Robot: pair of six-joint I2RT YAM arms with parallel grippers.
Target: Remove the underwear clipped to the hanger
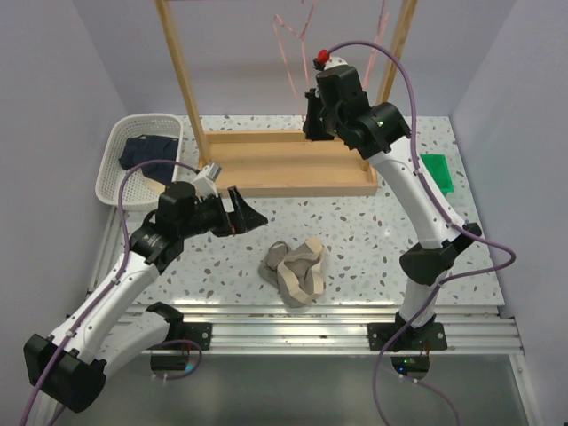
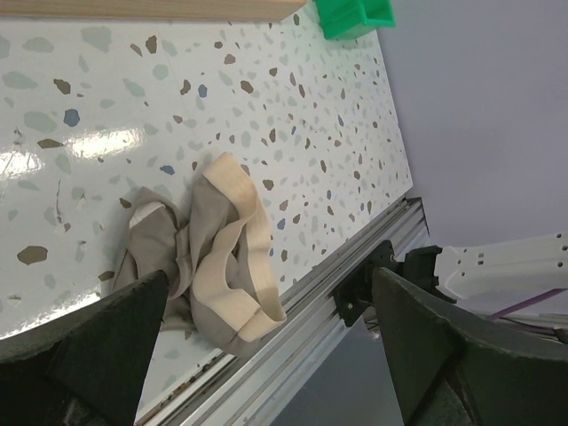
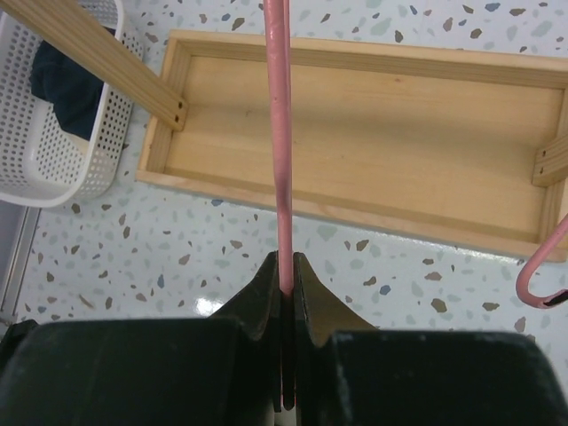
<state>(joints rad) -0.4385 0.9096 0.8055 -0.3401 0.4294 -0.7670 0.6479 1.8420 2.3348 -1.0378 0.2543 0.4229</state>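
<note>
My right gripper will next lift the pink bar (image 3: 278,124) up and outward, then lower it slightly and open, because the grey pair lies free on the tabletop.
A grey pair of underwear (image 1: 295,269) with a beige waistband lies crumpled on the table near the front edge; the left wrist view shows it (image 2: 213,257) between my spread fingers. A dark navy pair (image 1: 148,151) lies in the white basket (image 1: 115,151). My left gripper (image 1: 248,213) is open and empty, hovering left of the grey pair. My right gripper (image 3: 284,266) is shut on a thin pink hanger bar (image 3: 278,124), held high over the wooden rack base (image 3: 355,133). The pink hanger (image 1: 288,44) hangs from the rack top.
The wooden rack (image 1: 191,89) has two uprights and a tray-like base at the back centre. A green object (image 1: 437,171) sits at the right back of the table. A metal rail (image 2: 293,328) runs along the near table edge.
</note>
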